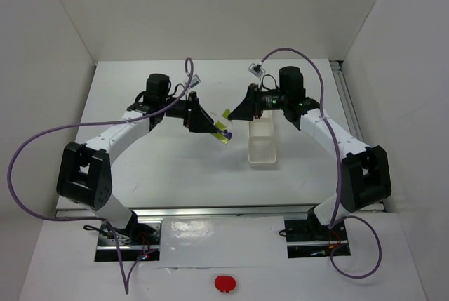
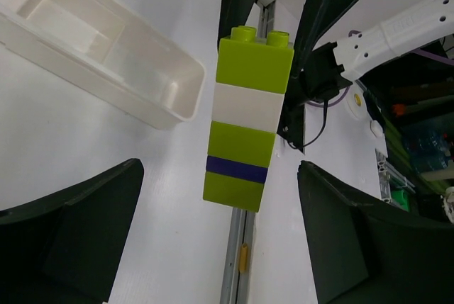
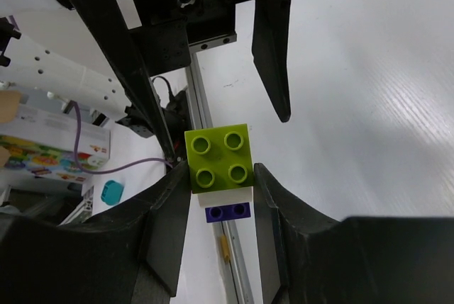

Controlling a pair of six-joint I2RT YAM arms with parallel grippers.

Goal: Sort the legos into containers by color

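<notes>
My right gripper pulls yellow-green off white next, swings over and lowers to release. Below it, to its right in the top view, is the tray's far section (image 1: 265, 114).
A lego stack (image 1: 224, 131) of yellow-green, white and dark purple-blue bricks hangs in the air between my two grippers. My right gripper (image 3: 221, 176) is shut on its studded yellow-green end (image 3: 218, 159). In the left wrist view the stack (image 2: 245, 120) points toward my left gripper (image 2: 218, 198), whose jaws stand wide apart on either side of its lower end without touching it. The long white tray (image 1: 263, 148) lies on the table just right of the stack, under my right gripper (image 1: 237, 113). It also shows in the left wrist view (image 2: 167, 98), and the part seen holds nothing.
White walls close in the table on the left, back and right. A metal rail (image 1: 231, 211) runs along the near edge. Purple cables (image 1: 42, 139) loop from both arms. A red button (image 1: 224, 284) sits in front of the bases.
</notes>
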